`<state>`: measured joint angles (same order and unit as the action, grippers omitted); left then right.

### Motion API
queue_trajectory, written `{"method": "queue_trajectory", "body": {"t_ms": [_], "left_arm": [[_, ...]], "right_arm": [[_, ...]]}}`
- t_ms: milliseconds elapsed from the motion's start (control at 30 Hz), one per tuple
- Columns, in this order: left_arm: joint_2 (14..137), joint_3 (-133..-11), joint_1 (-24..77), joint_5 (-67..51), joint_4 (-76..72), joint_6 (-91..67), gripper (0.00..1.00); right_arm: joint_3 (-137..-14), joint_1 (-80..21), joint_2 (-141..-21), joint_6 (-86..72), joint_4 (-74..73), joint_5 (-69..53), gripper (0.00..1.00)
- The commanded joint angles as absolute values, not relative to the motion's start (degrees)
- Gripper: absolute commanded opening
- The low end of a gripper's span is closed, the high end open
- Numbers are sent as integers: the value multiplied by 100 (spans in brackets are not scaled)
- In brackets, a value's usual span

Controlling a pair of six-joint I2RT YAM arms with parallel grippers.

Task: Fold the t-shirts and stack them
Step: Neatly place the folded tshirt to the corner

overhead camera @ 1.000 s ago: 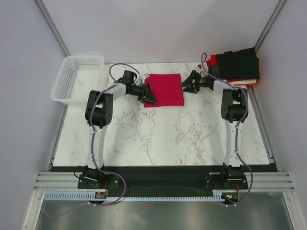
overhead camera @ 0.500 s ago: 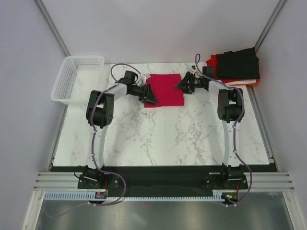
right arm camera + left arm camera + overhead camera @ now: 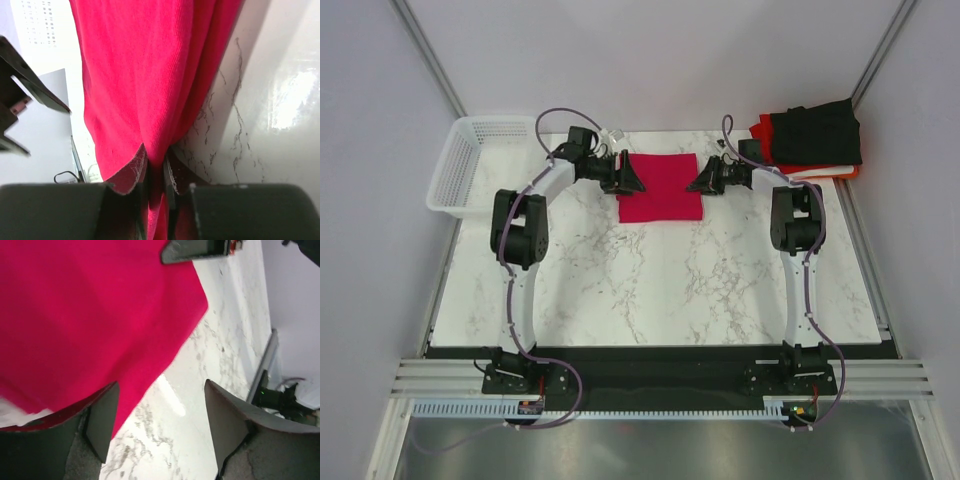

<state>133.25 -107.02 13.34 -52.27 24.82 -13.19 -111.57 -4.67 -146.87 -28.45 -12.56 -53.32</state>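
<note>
I will next lift my right gripper to the right in the top view, over the black t-shirt (image 3: 817, 134). I will let go of the crimson-pink t-shirt there, since it is already folded.
A crimson-pink t-shirt (image 3: 660, 188) lies folded as a rectangle at the back middle of the table. My left gripper (image 3: 626, 177) is at its left edge, open wide; in the left wrist view the fingers (image 3: 102, 420) straddle the cloth's corner (image 3: 90, 315) and bare marble, gripper (image 3: 160, 427) holding nothing. My right gripper (image 3: 704, 181) is at the shirt's right edge, shut on a pinched fold of the crimson cloth (image 3: 145, 75), gripper (image 3: 159, 175). Folded t-shirts (image 3: 815, 138) are stacked at the back right: black on top, orange-red and white edges below.
A white mesh basket (image 3: 470, 165) stands at the back left corner. The marble tabletop (image 3: 660, 280) stretches toward the arm bases. Grey walls enclose the back and sides.
My right gripper moved left onto the shirt's right edge and shut on the cloth. My left gripper shifted back along the left edge and opened wider.
</note>
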Motion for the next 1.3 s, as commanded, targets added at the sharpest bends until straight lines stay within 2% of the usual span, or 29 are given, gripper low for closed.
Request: {"method": "queue_trajectory", "body": {"t_ms": [0, 267, 667, 767, 967, 1267], "left_arm": [[13007, -10934, 994, -4633, 2786, -897, 74], [13403, -11267, 782, -4176, 2883, -703, 69], [14097, -11496, 826, -4104, 2690, -861, 65], [14212, -11575, 879, -4087, 2637, -896, 65], [14080, -11558, 949, -4034, 2531, -959, 74], [13536, -11295, 1090, -3639, 2645, -721, 74]], "right_arm": [[-11145, -554, -14968, -2487, -1608, -4702, 9], [-11171, -571, -14898, -2382, -1635, -4615, 3], [-11302, -571, -14775, -1943, -2004, -4289, 1], [-11522, -571, -14704, -1583, -2267, -3982, 0], [-12295, -536, -14432, -291, -3128, -3104, 0], [-12638, -299, -13861, 938, -3595, -2136, 0]]}}
